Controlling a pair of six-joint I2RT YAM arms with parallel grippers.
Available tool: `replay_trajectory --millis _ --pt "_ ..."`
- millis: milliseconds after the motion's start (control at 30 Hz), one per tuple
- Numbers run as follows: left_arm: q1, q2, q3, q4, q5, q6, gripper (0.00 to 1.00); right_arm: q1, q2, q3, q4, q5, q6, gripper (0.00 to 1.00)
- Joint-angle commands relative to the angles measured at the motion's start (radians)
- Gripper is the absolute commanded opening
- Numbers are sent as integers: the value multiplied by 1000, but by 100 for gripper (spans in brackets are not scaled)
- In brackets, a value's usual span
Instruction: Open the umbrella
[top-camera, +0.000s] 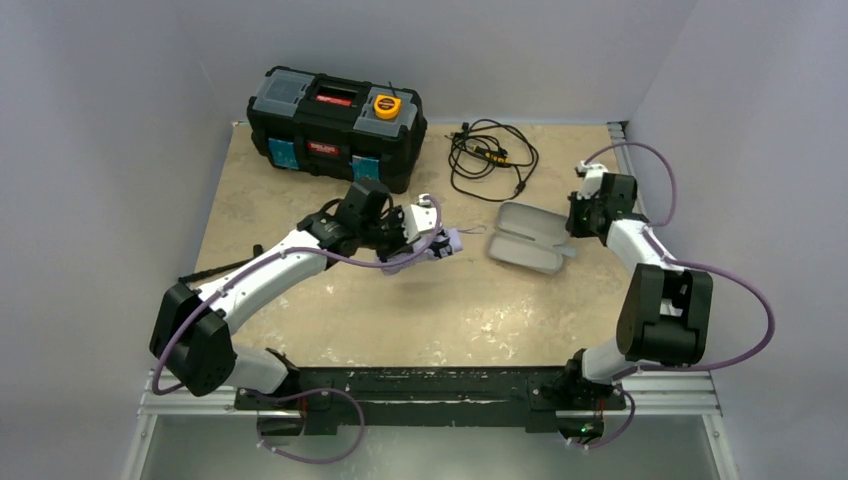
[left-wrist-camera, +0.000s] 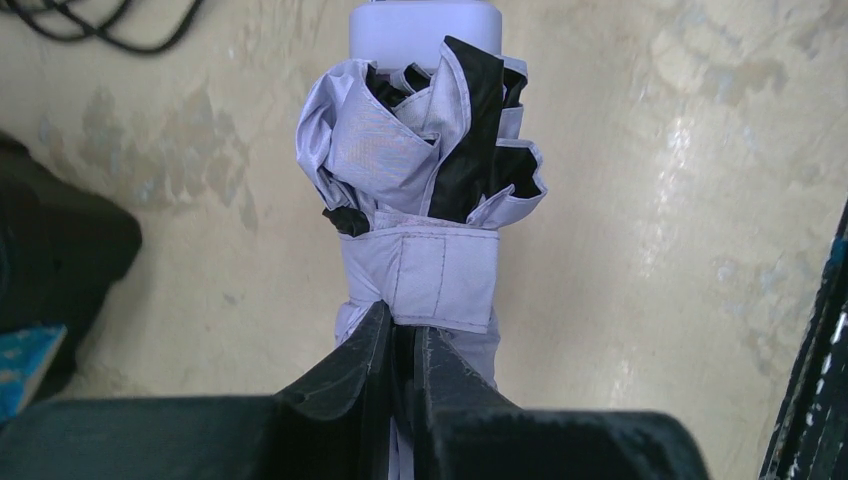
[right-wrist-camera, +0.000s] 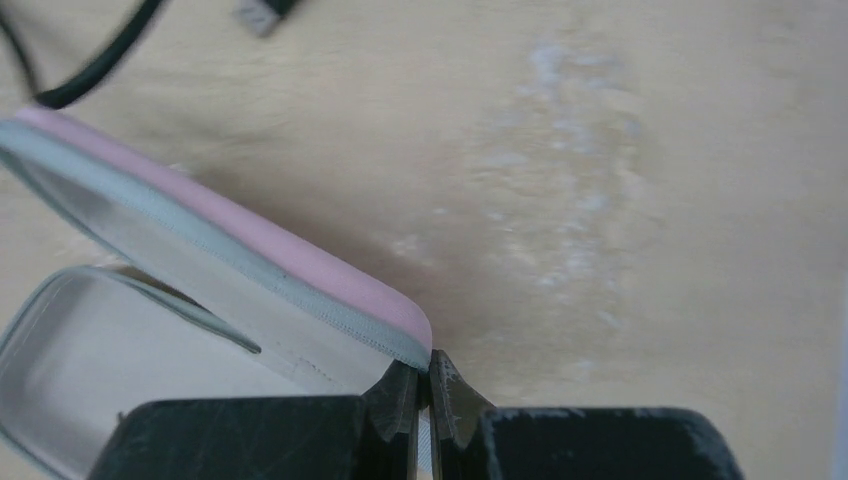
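Note:
The umbrella (top-camera: 443, 243) is out of its case now. My left gripper will move down and back to lay it on the empty table on its near side.
The umbrella (top-camera: 443, 243) is folded, its pale lilac canopy with black lining bunched and bound by a strap (left-wrist-camera: 425, 280). My left gripper (top-camera: 425, 245) is shut on it just below the strap and holds it over the table's middle. In the left wrist view the umbrella (left-wrist-camera: 420, 160) points away from my gripper (left-wrist-camera: 402, 335), pale handle (left-wrist-camera: 425, 20) at the far end. The pinkish case (top-camera: 528, 240) lies open to the right, pale inside. My right gripper (top-camera: 575, 232) is shut on its lid's edge (right-wrist-camera: 330, 290); the jaws (right-wrist-camera: 425, 375) pinch the corner seam.
A black toolbox (top-camera: 335, 125) with a yellow tape measure (top-camera: 386, 105) on it stands at the back left; its dark side shows in the left wrist view (left-wrist-camera: 50, 260). A coiled black cable (top-camera: 490, 155) lies at the back centre, close behind the case (right-wrist-camera: 90, 80).

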Motion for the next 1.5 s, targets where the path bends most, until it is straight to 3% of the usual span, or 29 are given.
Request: replay_trajectory --millis 0,200,367,467,533,667,800,833,867,1000,1100,1167,1300,1467 --pt "46 -35 -72 -23 9 70 0 -120 51 43 83 131 -28 0" --pt "56 -1 -99 -29 -11 79 0 -241 136 129 113 206 -27 0" --pt "56 46 -87 -15 -2 50 0 -272 141 163 102 177 -36 26" --pt "53 76 -75 -9 12 48 0 -273 121 170 74 137 -46 58" --pt "45 92 -63 -3 14 55 0 -272 95 182 51 107 -62 72" --pt "10 118 -56 28 -8 96 0 -270 27 216 -27 32 -84 82" --pt "-56 132 -81 111 -99 135 0 -266 -72 235 -72 -142 -41 83" --pt "-69 136 -83 122 -107 137 7 -264 -104 225 -62 -195 -26 84" --pt "-74 137 -76 107 -90 135 21 -257 -134 215 -57 -242 -17 84" --pt "4 25 -79 48 119 37 65 -168 -218 189 -101 -398 -63 85" --pt "100 -74 -82 -9 237 -5 81 -15 -253 165 -160 -448 -151 86" --pt "141 -131 -95 -61 284 35 98 84 -259 144 -173 -453 -196 86" --pt "148 -183 -182 -87 248 158 100 237 -255 102 -168 -455 -262 86" --pt "105 -156 -273 33 217 296 100 329 -224 52 -172 -458 -308 85"
